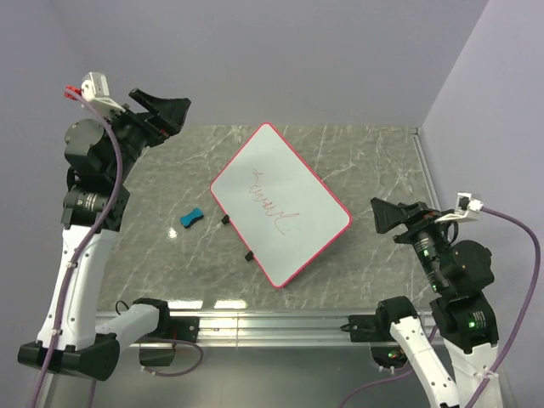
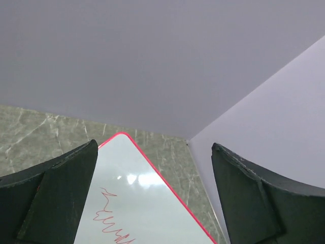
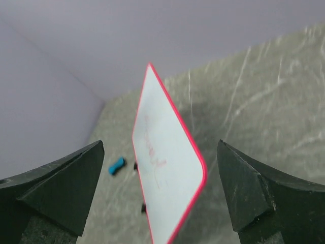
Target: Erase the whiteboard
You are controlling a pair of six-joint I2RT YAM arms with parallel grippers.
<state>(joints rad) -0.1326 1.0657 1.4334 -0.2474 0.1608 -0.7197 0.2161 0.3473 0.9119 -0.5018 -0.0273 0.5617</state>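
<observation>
The blue eraser is below my left gripper, and my left gripper's fingers face the wall. I will tilt the fingers down, lower them onto the eraser's slim middle [image 1: 192, 218] and close them.
The whiteboard [image 1: 280, 204], white with a pink-red frame and two small black feet on its left edge, stands propped up and slanted in the middle of the marble table. A red scribble [image 1: 268, 202] runs across it. The board also shows in the left wrist view [image 2: 142, 208] and the right wrist view [image 3: 165, 168]. A small blue eraser [image 1: 191, 217] lies left of the board, seen too in the right wrist view [image 3: 117, 165]. My left gripper [image 1: 166, 110] hangs open, raised at the far left. Near the table's right edge my right gripper [image 1: 393, 214] is open and holds nothing.
Lilac walls enclose the table at the back and right [image 1: 476, 110]. A metal rail [image 1: 255, 323] runs along the near edge between the two arm bases.
</observation>
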